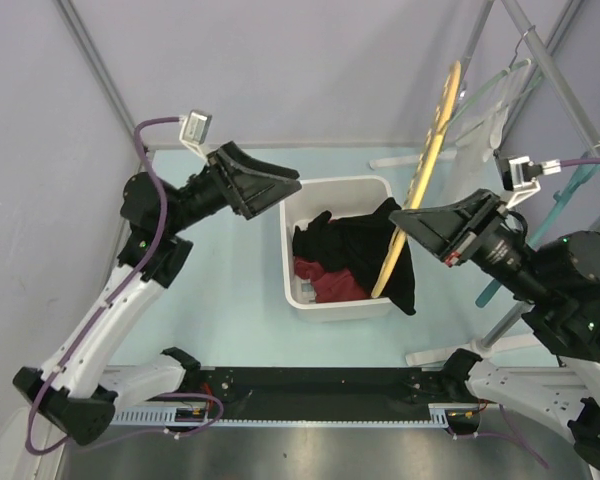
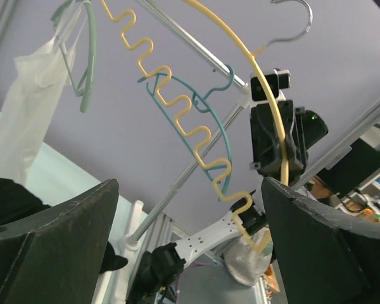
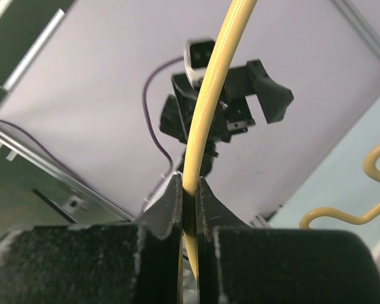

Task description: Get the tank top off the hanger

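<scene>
The yellow hanger is bare, so my right gripper should turn and move toward the right in the top view, bring the hanger's hook onto the rack's bar (image 1: 577, 105) and release.
My right gripper (image 1: 398, 222) is shut on the rim of a yellow hanger (image 1: 425, 165) and holds it tilted above the white bin (image 1: 335, 185). In the right wrist view the pads (image 3: 171, 196) pinch the yellow rod (image 3: 206, 95). In the left wrist view the hanger (image 2: 177, 107), with its wavy bar, is bare. A black garment (image 1: 365, 245), apparently the tank top, lies in the bin and drapes over its right rim. My left gripper (image 1: 292, 185) is open and empty, just left of the bin's far corner, its jaws (image 2: 190, 209) wide apart.
A red cloth (image 1: 330, 280) also lies in the bin. A clothes rack (image 1: 565, 85) stands at the right with a green hanger carrying a white garment (image 1: 492, 122) and a teal hanger (image 1: 565, 200). A grey wall is behind.
</scene>
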You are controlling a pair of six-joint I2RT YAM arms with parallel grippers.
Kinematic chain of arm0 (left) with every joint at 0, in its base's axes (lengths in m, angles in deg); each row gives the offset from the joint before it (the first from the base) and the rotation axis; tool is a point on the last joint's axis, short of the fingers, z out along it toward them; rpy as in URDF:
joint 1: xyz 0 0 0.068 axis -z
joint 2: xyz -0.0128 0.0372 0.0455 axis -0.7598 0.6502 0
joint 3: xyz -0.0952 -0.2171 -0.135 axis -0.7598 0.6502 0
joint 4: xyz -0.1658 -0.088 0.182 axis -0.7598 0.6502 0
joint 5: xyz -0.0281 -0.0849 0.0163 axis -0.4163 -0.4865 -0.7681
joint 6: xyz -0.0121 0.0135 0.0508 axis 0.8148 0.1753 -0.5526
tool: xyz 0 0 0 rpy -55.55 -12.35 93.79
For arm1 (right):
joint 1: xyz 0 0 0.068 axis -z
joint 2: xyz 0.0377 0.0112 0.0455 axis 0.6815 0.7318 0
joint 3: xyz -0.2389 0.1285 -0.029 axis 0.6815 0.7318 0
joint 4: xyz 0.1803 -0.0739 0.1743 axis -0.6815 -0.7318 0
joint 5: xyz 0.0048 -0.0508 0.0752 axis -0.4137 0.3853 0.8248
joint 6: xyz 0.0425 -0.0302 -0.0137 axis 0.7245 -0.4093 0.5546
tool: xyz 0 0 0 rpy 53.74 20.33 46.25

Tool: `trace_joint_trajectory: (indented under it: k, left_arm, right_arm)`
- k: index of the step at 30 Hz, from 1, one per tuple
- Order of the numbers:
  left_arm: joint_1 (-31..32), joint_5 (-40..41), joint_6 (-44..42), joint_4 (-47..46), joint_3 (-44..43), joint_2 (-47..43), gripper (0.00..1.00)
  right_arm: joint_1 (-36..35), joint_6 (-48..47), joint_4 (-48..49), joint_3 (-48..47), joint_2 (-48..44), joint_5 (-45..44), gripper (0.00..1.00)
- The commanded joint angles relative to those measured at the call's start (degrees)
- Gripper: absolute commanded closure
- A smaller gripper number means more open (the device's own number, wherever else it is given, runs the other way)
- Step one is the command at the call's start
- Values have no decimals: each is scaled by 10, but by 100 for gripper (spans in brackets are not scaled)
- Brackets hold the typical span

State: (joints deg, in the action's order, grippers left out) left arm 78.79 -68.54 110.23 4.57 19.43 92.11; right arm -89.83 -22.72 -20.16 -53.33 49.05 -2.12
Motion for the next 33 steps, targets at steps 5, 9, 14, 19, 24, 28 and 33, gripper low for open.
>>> trace_joint_trajectory:
  k: [5,9,14,19,24,28,33]
  left_arm:
    - [-1,42,-90,78,27,-80,0]
    - [-1,37,-89,87,29,-93,1]
    - [-1,40,-90,93,39,-106,1]
    - [-1,42,-84,91,46,-104,1]
    - [-1,42,-84,89,47,-98,0]
    - [-2,43,-88,92,49,-96,1]
    - [-1,43,-97,96,54,-93,0]
  right_arm:
    - [-1,144,54,-28,-46,-37,100]
    - [2,162,61,-21,-77,-32,100]
    - [56,177,16,-34,-107,-35,100]
    - [118,170,-67,-84,-84,-46,100]
    - [160,204,-93,-83,-45,-70,100]
    - [161,213,-109,-87,-17,-117,100]
    - [161,225,-108,-78,-5,-172,100]
